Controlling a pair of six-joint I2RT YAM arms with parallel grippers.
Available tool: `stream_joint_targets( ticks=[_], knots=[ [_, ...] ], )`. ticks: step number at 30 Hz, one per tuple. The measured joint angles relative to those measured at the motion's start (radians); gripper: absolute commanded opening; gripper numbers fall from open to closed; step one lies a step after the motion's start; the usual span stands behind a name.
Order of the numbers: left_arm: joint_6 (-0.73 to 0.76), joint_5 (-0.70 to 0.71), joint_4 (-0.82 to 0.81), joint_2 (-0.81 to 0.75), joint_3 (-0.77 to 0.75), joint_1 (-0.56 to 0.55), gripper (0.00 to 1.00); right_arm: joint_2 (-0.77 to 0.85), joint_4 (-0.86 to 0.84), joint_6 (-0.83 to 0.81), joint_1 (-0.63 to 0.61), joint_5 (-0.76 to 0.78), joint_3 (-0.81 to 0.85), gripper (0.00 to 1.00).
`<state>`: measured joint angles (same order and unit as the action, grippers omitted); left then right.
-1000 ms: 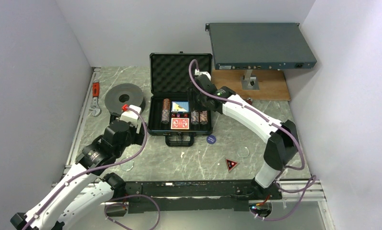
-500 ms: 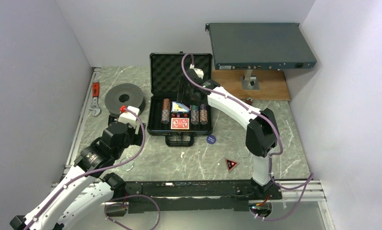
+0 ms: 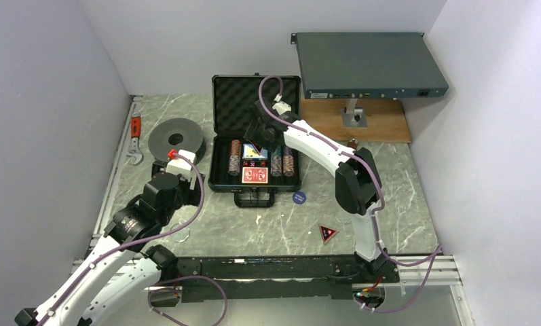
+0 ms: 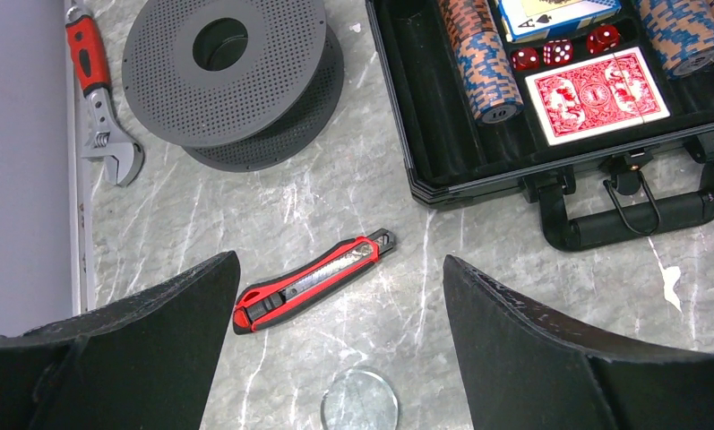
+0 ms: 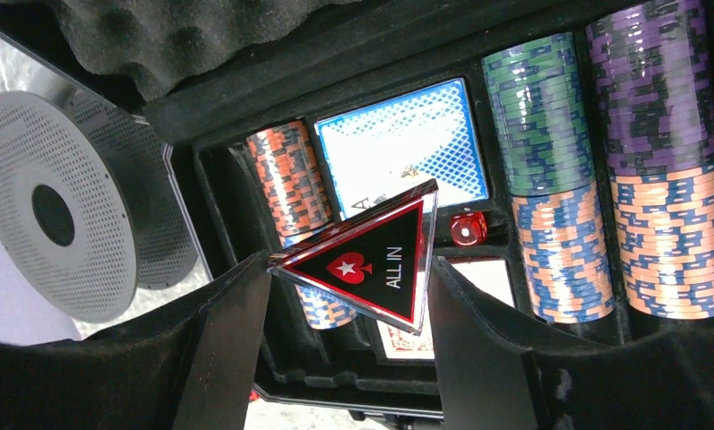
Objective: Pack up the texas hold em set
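Note:
The deck's flat top lies clear between the chip stacks, so next I will lower my right gripper onto the blue deck and release the "ALL IN" marker there.
The black briefcase lies open, its foam lid standing up at the back. Inside are striped chip stacks, a blue deck, a red deck and red dice. My right gripper hovers over the case's left-middle compartments, shut on a red-black triangular "ALL IN" marker. A second triangular marker and the blue round button lie on the table in front of the case. My left gripper stands open and holds nothing, above the table left of the case.
A red utility knife and a clear glass disc lie under the left gripper. A dark grey spool and a red-handled wrench sit at the left. The grey rack box stands over a wooden board at the back right.
The right arm has swung left, carrying the triangular marker from the case's right side to over its left-middle. The left arm has barely moved.

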<state>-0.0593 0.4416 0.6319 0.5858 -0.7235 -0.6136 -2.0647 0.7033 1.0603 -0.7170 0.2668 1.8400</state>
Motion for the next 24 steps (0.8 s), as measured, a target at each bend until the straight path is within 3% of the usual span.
stream_joint_targets(
  ticks=[10, 24],
  knots=[
    [0.012, -0.016, 0.000, 0.000, 0.000, 0.013, 0.89, -0.042, 0.000, 0.102, 0.000, 0.021, 0.004, 0.22],
    [0.014, -0.019, 0.000, 0.004, 0.000, 0.015, 0.89, -0.175, 0.005, 0.103, 0.000, 0.037, 0.100, 0.19]
  ],
)
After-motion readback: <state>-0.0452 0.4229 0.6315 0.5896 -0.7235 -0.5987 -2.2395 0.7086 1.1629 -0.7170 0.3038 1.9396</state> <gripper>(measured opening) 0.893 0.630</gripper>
